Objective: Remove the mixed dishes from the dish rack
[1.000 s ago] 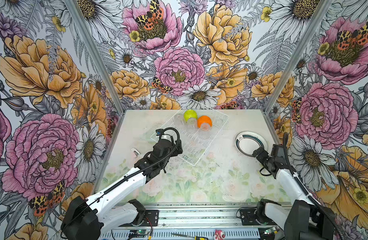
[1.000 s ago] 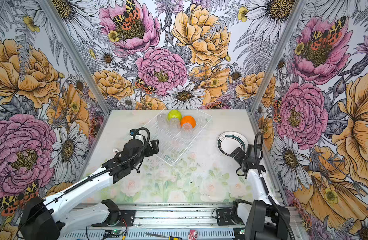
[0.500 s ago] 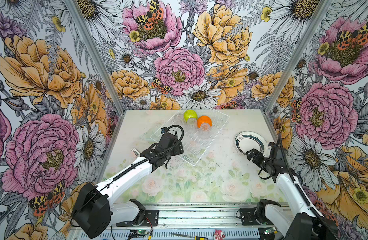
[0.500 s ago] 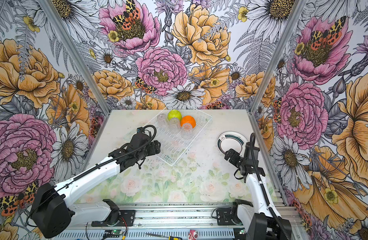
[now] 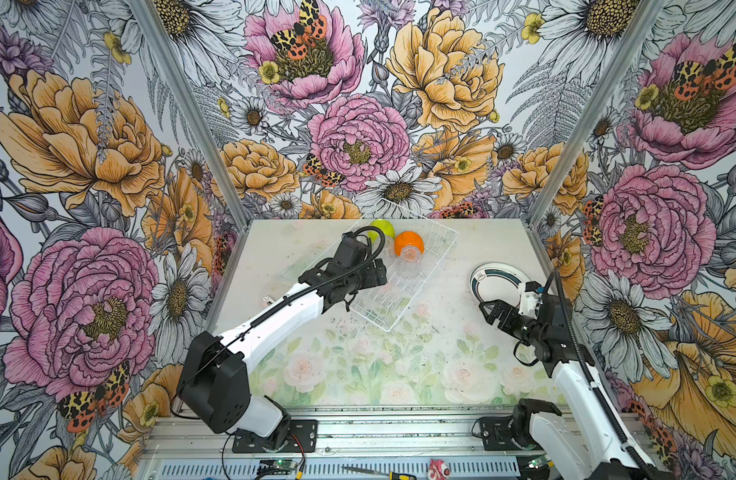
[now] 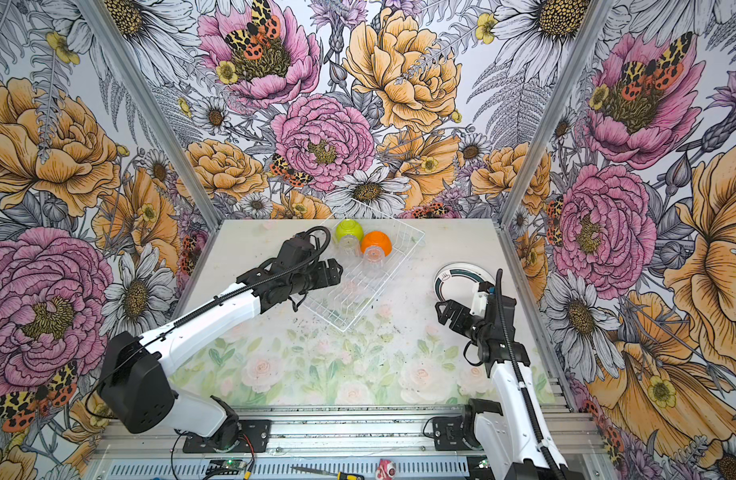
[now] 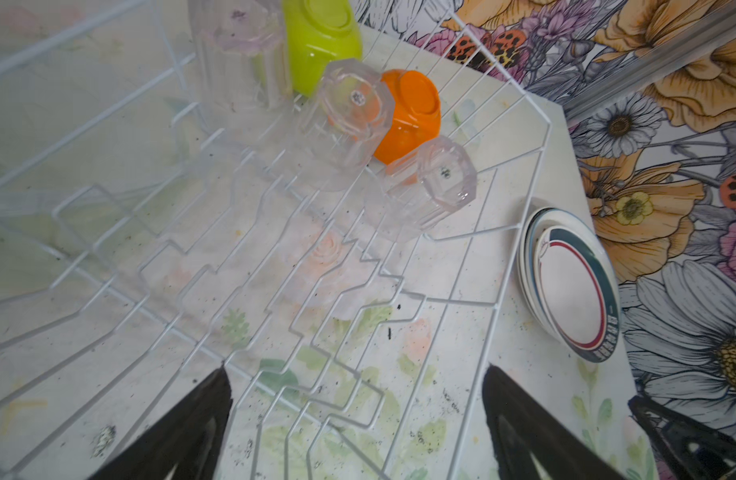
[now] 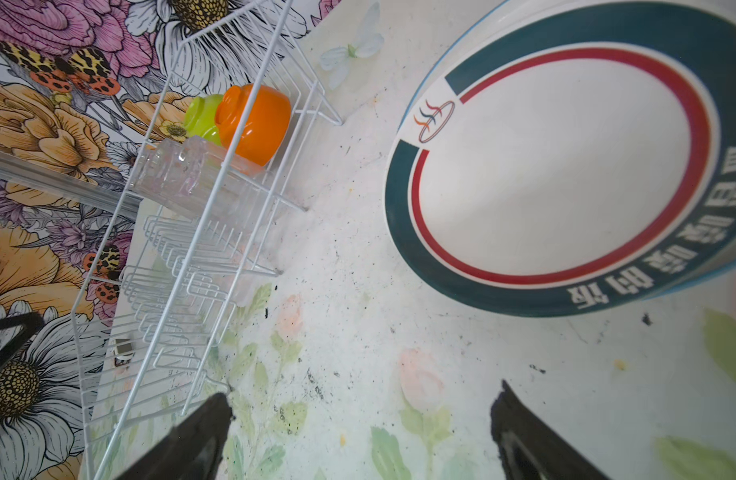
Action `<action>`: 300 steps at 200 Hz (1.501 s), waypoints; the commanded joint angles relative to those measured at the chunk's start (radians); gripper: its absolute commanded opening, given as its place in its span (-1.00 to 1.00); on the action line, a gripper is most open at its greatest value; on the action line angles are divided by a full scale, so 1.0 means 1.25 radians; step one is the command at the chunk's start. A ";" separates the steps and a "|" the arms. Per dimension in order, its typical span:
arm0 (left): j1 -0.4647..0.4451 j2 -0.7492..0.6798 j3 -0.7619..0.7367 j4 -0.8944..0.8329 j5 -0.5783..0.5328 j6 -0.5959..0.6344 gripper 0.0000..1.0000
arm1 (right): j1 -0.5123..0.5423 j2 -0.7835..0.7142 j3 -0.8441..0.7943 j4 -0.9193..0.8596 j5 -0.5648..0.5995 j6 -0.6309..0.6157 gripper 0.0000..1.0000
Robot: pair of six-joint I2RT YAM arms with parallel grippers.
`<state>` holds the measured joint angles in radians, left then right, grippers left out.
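Note:
The left gripper reaches outward and goes down open over the clear tumbler nearest the plates next, since it rests outward and below, beyond the empty slots.
The white wire dish rack (image 5: 389, 309) (image 6: 349, 307) lies askew at the table's back middle. At its far end a lime-green bowl (image 5: 382, 229) (image 7: 320, 37) and an orange bowl (image 5: 408, 242) (image 7: 412, 116) sit upside down. Three clear tumblers (image 7: 233, 62) (image 7: 349, 112) (image 7: 437, 187) rest beside them. White plates with teal and red bands (image 5: 497, 282) (image 8: 557, 166) lie stacked on the table right of the rack. My left gripper (image 5: 380, 273) (image 7: 355, 374) hovers open over the rack's empty plate slots. My right gripper (image 5: 493, 313) (image 8: 362, 395) is open over bare table, just in front of the plates.
Floral walls close in the table on three sides. The plate stack sits close to the right wall (image 5: 565, 266). An aluminium rail (image 5: 378, 428) with the arm bases runs along the front edge. The printed tabletop (image 5: 358, 365) lies between rack and rail.
My left gripper has reached farther back and to the right, over the rack. My right gripper has drawn back from the plates, toward the front and slightly left.

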<state>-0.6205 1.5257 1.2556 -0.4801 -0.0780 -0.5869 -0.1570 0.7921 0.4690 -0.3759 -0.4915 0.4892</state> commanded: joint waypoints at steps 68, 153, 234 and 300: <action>-0.029 0.413 0.392 -0.022 0.090 0.122 0.97 | 0.008 -0.092 -0.087 0.029 -0.055 0.041 0.99; -0.042 0.561 0.556 -0.057 -0.058 0.176 0.97 | 0.009 -0.076 -0.114 0.043 -0.047 0.044 0.99; -0.066 0.683 0.698 -0.080 -0.099 0.244 0.97 | 0.009 -0.082 -0.121 0.043 -0.035 0.045 0.99; -0.069 0.726 0.737 -0.110 -0.150 0.284 0.79 | 0.009 -0.051 -0.111 0.050 -0.025 0.043 0.99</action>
<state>-0.7071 2.4187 2.1361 -0.6014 -0.2260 -0.2592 -0.1509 0.7250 0.3241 -0.3538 -0.5392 0.5381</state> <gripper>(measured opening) 0.962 0.995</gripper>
